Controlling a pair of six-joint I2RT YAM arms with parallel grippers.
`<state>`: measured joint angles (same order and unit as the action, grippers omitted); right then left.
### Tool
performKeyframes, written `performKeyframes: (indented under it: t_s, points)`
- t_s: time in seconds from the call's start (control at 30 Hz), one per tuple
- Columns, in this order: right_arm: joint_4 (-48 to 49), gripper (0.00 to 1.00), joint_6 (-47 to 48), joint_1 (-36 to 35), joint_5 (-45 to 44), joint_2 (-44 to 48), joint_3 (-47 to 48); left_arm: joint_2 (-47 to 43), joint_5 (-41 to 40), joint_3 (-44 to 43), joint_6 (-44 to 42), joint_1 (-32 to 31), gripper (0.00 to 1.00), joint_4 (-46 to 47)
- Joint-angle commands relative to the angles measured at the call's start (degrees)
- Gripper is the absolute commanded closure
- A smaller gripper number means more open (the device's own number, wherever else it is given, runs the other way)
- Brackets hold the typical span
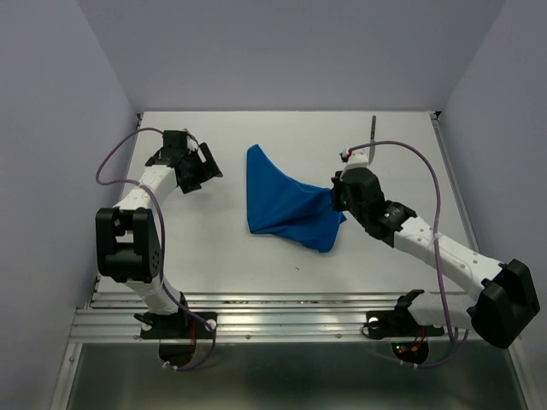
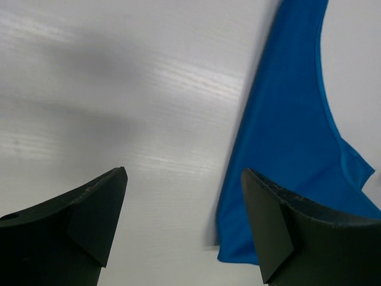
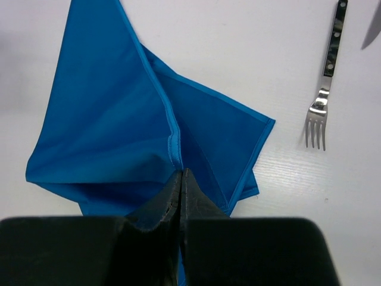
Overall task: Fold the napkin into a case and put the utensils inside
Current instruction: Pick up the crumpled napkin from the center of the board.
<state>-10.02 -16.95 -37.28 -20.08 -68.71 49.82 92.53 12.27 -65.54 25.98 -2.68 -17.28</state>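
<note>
The napkin's far corner is still free, outward and to the right of my left gripper in the top view, so I will move there and lower onto it.
The blue napkin [image 1: 282, 201] lies crumpled in the middle of the table, drawn up into a ridge toward the right. My right gripper [image 1: 337, 199] is shut on the napkin's hemmed edge [image 3: 174, 134], and the cloth fans out from the closed tips [image 3: 181, 173]. My left gripper [image 1: 208, 168] is open and empty, just left of the napkin. Its view [image 2: 183, 173] shows bare table between the fingers and the napkin [image 2: 292, 137] by the right finger. The fork [image 3: 324, 89] lies beyond the napkin. A knife tip [image 3: 372, 27] shows at the frame edge.
A thin dark utensil handle [image 1: 373, 128] sticks out behind the right wrist at the far right of the white table [image 1: 214, 248]. Grey walls enclose the far and side edges. A metal rail [image 1: 282, 312] runs along the near edge.
</note>
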Motion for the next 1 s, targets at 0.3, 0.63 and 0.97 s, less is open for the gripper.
performKeyframes:
  t_s: [0.3, 0.63, 0.97]
  points:
    - [-0.1, 0.99, -2.6, -0.6, 3.0, -2.3, 2.2, 28.1, -5.6, -36.7, -1.0, -9.3, 0.11, -9.2]
    - [-1.5, 0.99, -3.2, -0.6, 2.6, -3.3, 1.3, 42.1, -7.9, -54.1, -2.8, -13.1, 0.15, -15.1]
    - [-2.5, 0.99, -2.2, -0.6, -1.5, -3.9, 2.5, 39.5, -5.6, -50.9, -2.3, -13.8, 1.0, -11.9]
